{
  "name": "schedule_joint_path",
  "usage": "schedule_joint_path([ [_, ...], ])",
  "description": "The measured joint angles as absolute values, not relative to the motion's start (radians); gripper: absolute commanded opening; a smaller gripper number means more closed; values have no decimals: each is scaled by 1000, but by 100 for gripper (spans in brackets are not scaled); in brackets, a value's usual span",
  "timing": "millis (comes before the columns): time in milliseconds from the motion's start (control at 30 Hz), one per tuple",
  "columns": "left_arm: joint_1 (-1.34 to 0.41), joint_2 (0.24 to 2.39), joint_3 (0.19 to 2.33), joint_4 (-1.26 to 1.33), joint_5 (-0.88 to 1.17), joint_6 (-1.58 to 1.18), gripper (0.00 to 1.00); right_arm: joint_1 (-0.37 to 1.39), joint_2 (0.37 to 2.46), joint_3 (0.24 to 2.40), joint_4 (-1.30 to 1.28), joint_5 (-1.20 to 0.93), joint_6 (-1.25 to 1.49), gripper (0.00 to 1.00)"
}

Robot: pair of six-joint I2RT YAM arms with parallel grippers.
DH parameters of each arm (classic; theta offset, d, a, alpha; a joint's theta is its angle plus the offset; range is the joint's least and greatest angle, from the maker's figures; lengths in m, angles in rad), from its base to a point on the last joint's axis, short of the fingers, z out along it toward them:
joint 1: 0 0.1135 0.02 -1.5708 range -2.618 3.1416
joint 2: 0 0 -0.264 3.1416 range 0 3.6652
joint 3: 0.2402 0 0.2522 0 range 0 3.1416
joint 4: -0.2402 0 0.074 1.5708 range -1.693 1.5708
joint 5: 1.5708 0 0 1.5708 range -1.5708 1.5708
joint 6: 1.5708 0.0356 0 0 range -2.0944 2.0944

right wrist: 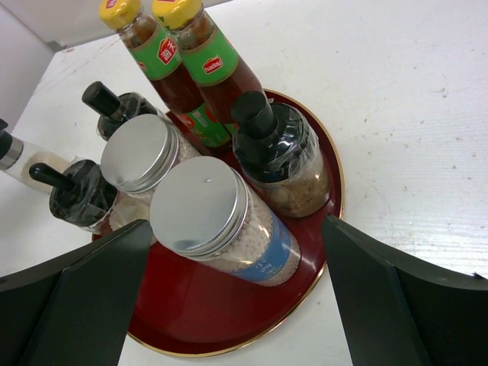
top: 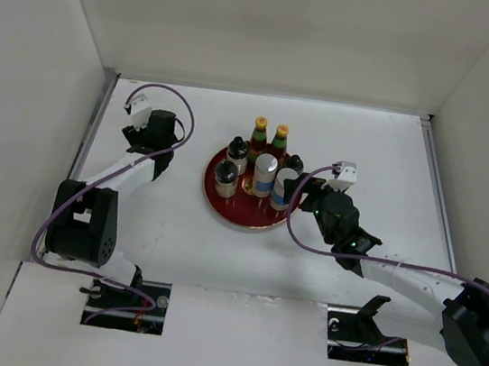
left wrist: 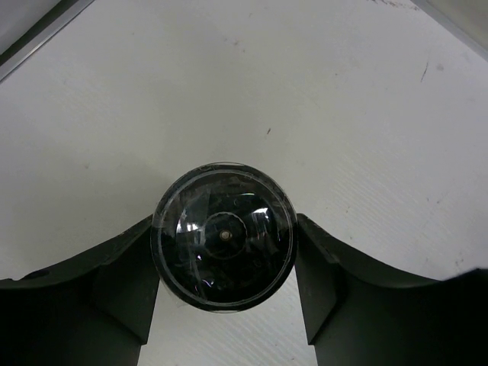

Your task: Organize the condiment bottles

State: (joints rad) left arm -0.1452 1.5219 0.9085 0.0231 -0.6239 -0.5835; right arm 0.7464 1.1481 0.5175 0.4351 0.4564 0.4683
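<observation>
My left gripper holds the jar and next needs to lift it, bring it over the tray's bare near part, to that gripper's right in the top view, then lower and release it.
Seen from above in the left wrist view, a black-lidded jar (left wrist: 223, 252) stands on the white table. My left gripper (left wrist: 223, 221) is shut on it, one finger against each side. In the top view the left gripper (top: 162, 135) hides that jar. The other condiment bottles stand on the round red tray (right wrist: 206, 313): two dark sauce bottles with yellow-orange caps (right wrist: 164, 65) (right wrist: 217, 69), two silver-lidded shakers (right wrist: 141, 152) (right wrist: 229, 221), and three black-capped jars (right wrist: 282, 164) (right wrist: 80, 200) (right wrist: 118, 110). My right gripper (right wrist: 229, 244) is open, its fingers off to the right of the near blue-banded shaker, not touching it.
The tray (top: 244, 215) sits mid-table, between the two arms. White walls enclose the table on the left, back and right. The left gripper is near the back-left corner, well left of the tray.
</observation>
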Motion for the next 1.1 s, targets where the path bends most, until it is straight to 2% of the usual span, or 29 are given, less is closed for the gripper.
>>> schedule_joint_path([
  [100, -147, 1522, 908, 23, -624, -583, 40, 746, 1149, 517, 435, 456, 468, 100],
  [233, -179, 1507, 894, 24, -648, -580, 36, 746, 1154, 517, 435, 456, 468, 100],
  [467, -297, 1288, 781, -28, -664, -571, 36, 746, 1151, 517, 435, 457, 468, 100],
  [800, -461, 971, 778, -272, -680, -545, 36, 746, 1132, 516, 435, 473, 468, 100],
  [1100, -719, 867, 758, -393, -644, -590, 36, 734, 1127, 515, 435, 509, 468, 100],
])
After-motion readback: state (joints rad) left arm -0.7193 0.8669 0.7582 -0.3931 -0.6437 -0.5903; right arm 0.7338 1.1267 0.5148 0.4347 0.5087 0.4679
